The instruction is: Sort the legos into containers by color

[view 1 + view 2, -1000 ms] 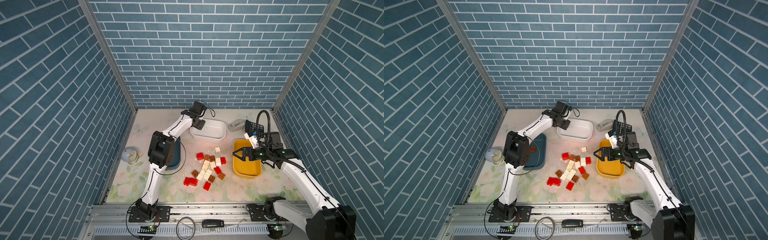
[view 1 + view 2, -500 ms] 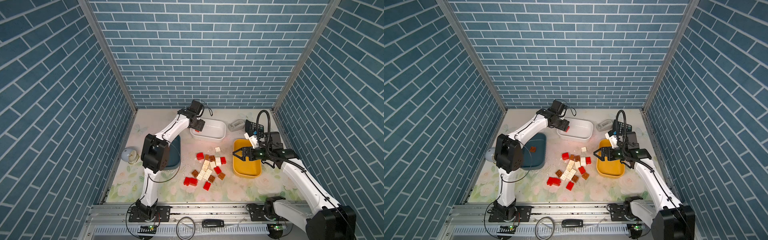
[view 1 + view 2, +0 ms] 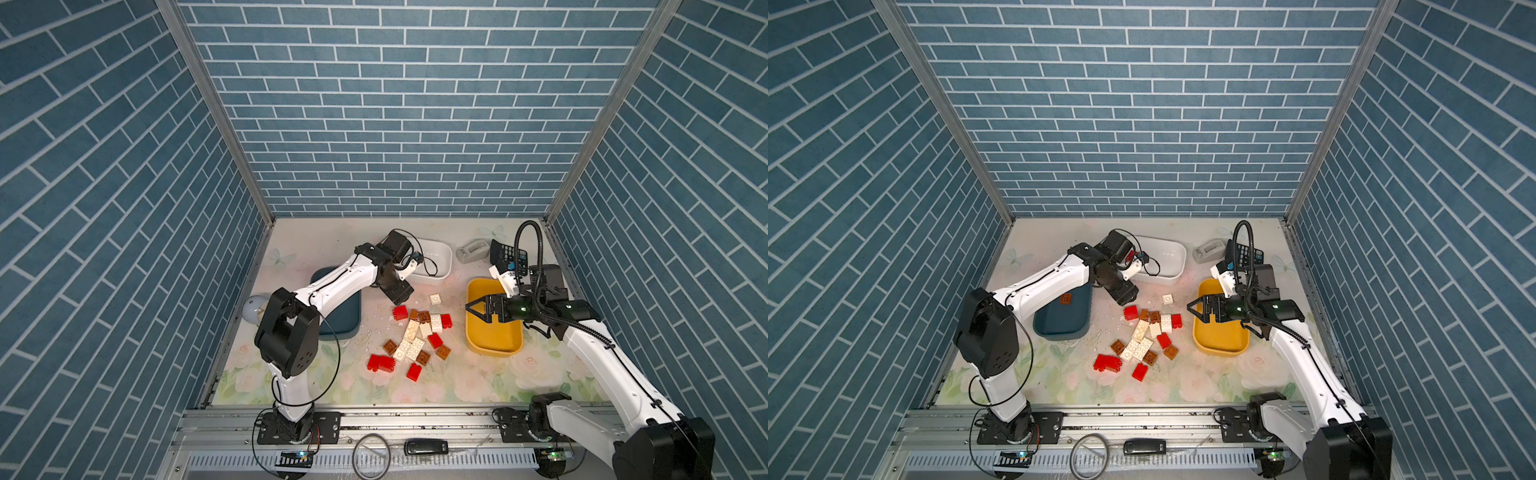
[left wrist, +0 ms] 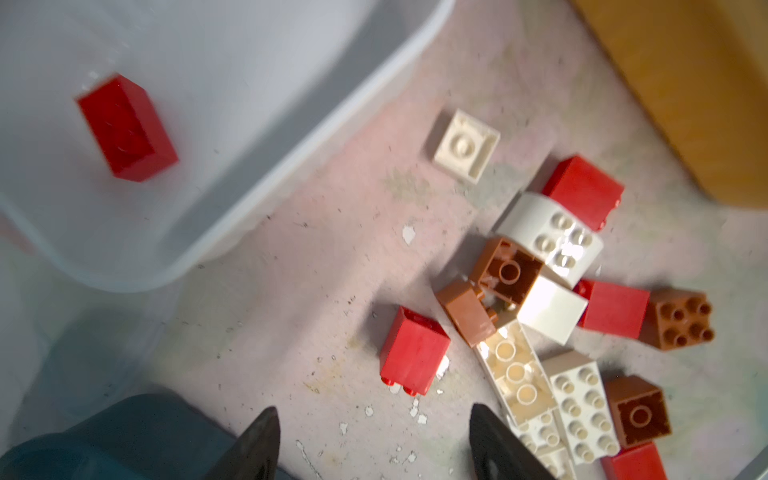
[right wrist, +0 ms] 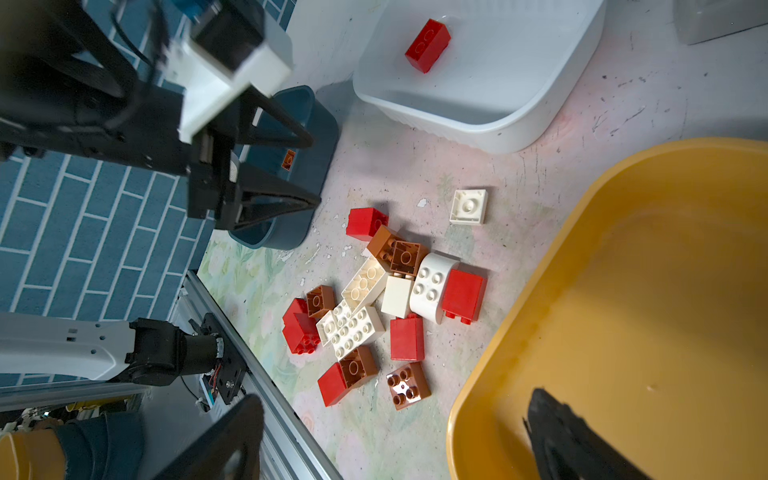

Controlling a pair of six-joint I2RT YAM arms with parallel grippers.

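My left gripper lowers with a slight turn onto the lone red lego (image 3: 400, 313) (image 4: 414, 352) below it next, since bare table beside the lego leaves room for fingers.
Red, brown and white legos (image 3: 415, 336) (image 3: 1144, 336) lie in a loose pile mid-table. One red brick (image 4: 126, 126) (image 5: 428, 45) rests inside the white container (image 3: 440, 266) (image 3: 1177, 266). A brown brick (image 3: 1065, 299) lies in the teal container (image 3: 345, 328) (image 3: 1063, 324). My left gripper (image 3: 401, 297) (image 3: 1125, 296) (image 4: 374, 415) hangs open and empty between the white container and the pile, near a red brick (image 4: 413, 351). My right gripper (image 3: 477, 315) (image 3: 1198, 314) (image 5: 395, 399) stands wide open and empty over the left edge of the yellow container (image 3: 494, 345) (image 3: 1221, 340) (image 5: 623, 291).
A grey tape dispenser (image 3: 471, 250) and a black calculator (image 3: 507, 253) sit at the back right. A pale round object (image 3: 255, 309) lies by the left wall. Small white crumbs (image 4: 409, 233) dot the mat. The metal rail (image 3: 415, 419) runs along the front.
My left gripper opened over the white container and let go of the red brick, which now lies inside. It then swung toward the pile. The right arm has not moved.
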